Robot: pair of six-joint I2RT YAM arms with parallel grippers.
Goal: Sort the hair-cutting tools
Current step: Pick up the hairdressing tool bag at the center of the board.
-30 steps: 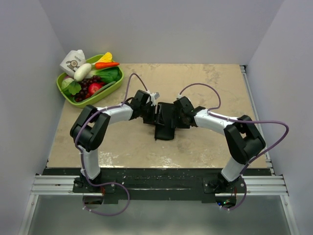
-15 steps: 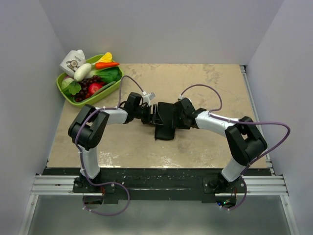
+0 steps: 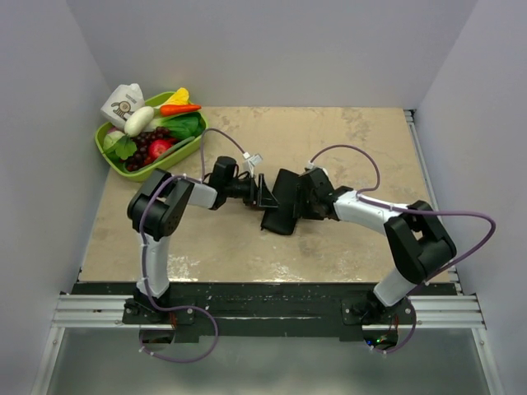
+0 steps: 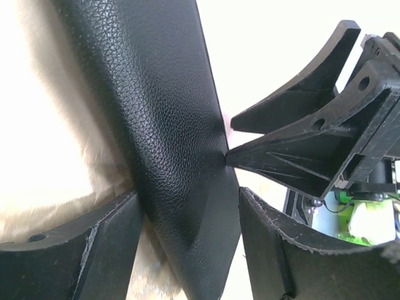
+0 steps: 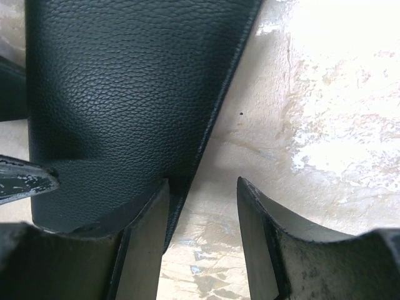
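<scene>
I need to move my left gripper to the right in the top view and close it, because the case's rounded edge [image 3: 270, 212] [image 4: 178, 228] is between my open fingers.
The flat black leather case [image 3: 284, 206] lies mid-table, closed. My left gripper [image 3: 262, 196] is low at its left side. In the left wrist view its jaws [image 4: 187, 194] are open, with the closed case's [image 4: 162, 125] edge between them and a gap showing on the right. My right gripper [image 3: 303, 197] is at the case's right side. It is open [image 5: 203, 181], one finger over the case's edge [image 5: 125, 94], the other over bare table. Its fingers [image 4: 300, 144] show in the left wrist view. No scissors or comb are in view.
A green tray [image 3: 191, 145] of toy fruit and vegetables stands at the back left, with a small milk carton [image 3: 123, 103] in it. The beige tabletop [image 3: 362, 140] is walled in on three sides.
The left arm has folded in and its wrist has dropped lower toward the case. The case has turned slightly, and the right gripper has shifted a little to the right.
</scene>
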